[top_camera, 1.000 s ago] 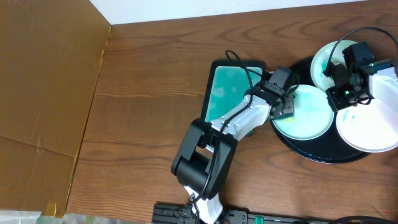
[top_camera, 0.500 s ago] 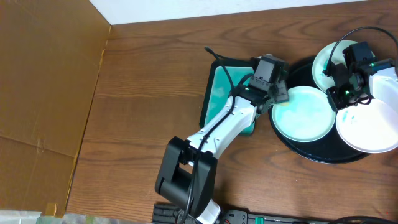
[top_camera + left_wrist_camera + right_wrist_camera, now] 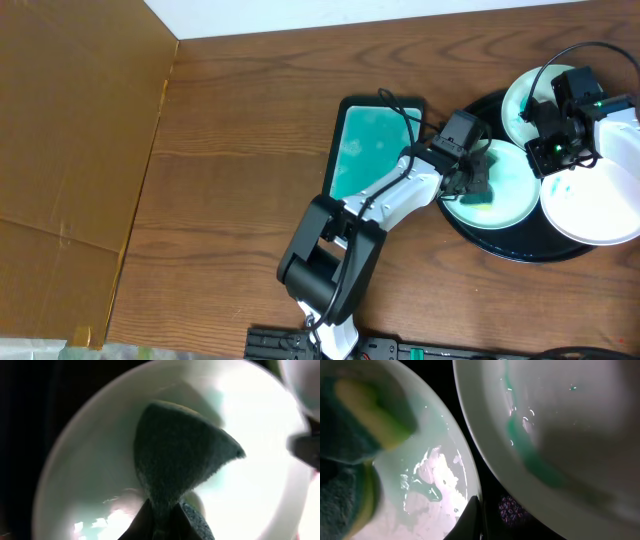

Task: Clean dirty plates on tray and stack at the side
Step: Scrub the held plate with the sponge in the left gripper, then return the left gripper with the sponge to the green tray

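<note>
The middle plate's side is already wet. My right gripper will lift and tilt the plate, lower it onto the round black tray (image 3: pixel 510 250) (image 3: pixel 512 511), and let go of the plate's rim.
The round black tray (image 3: pixel 510 250) holds three plates: a pale aqua one (image 3: pixel 520 100) at the back, a pale aqua one (image 3: pixel 512 198) in the middle and a white one (image 3: pixel 600 205) on the right. My left gripper (image 3: pixel 470 172) is shut on a sponge (image 3: pixel 480 186) that presses on the middle plate. In the left wrist view the dark sponge (image 3: pixel 180 455) fills the plate's (image 3: pixel 90 470) centre. My right gripper (image 3: pixel 548 158) is shut, its tip (image 3: pixel 477 520) at the wet middle plate's (image 3: pixel 435 475) rim. A neighbouring plate (image 3: pixel 560 420) carries a teal smear (image 3: pixel 530 455).
A rectangular black-rimmed teal tray (image 3: pixel 365 150) lies just left of the round tray, under my left arm. Brown cardboard (image 3: pixel 70 150) covers the table's left side. A white wall edge runs along the back.
The left gripper swung with the sponge to the middle plate's left edge, then came back further right across the plate. The right arm has not moved.
</note>
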Robot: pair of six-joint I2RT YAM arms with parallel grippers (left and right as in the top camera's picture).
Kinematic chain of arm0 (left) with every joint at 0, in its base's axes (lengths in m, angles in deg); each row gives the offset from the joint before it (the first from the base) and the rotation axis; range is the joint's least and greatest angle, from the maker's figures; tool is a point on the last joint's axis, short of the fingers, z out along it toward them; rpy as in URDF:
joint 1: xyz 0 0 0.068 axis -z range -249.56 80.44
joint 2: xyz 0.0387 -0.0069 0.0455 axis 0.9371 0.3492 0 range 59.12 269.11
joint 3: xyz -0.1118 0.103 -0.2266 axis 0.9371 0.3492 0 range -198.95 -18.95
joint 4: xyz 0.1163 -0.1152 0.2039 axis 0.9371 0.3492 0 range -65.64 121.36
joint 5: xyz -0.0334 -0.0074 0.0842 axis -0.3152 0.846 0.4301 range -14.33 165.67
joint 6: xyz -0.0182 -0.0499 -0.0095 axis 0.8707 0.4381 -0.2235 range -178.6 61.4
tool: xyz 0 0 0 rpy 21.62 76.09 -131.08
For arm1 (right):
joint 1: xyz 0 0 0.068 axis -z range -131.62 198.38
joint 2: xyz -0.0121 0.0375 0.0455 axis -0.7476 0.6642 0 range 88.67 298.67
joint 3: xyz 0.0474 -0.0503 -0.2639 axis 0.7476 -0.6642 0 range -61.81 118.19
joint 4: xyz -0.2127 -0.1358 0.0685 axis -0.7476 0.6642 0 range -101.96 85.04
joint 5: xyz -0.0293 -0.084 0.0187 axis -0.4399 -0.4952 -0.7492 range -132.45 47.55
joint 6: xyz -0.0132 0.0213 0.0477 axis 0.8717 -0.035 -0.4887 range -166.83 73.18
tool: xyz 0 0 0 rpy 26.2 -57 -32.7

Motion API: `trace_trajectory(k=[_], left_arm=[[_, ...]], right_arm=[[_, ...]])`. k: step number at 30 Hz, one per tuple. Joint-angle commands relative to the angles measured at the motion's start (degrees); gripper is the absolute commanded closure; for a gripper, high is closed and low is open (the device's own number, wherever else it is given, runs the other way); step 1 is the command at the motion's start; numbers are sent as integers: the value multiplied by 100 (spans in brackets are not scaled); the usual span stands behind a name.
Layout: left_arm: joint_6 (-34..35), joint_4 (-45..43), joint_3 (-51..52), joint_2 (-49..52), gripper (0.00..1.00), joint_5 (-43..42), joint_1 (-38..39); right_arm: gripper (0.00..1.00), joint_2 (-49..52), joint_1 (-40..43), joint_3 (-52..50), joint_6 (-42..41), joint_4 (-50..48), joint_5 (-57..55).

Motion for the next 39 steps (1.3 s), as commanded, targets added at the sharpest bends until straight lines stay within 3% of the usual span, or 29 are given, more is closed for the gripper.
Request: trace_trajectory(k=[1, 4, 7, 11, 18, 27, 39], left_arm=[[-11, 415, 94, 79, 93, 1598, -61], [-11, 601, 92, 76, 93, 2476, -90], [-15, 651, 92, -7, 93, 2822, -160], [-11, 614, 74, -354, 93, 2798, -188], [-7, 363, 74, -1460, 93, 1858, -190], [-186, 568, 76, -2623, 93, 2208, -699], [-162, 1327, 76, -2745, 93, 2448, -2337]], right_arm=[[98, 55, -55, -35, 17, -13, -52], [99, 55, -55, -35, 17, -13, -52], [98, 55, -55, -35, 17, -11, -52], [99, 55, -55, -35, 17, 0, -50], [99, 7, -85, -22, -68, 0, 15], [99, -372, -361, 323, -68, 280, -92], [99, -1113, -1259, 809, -284, 739, -2669]])
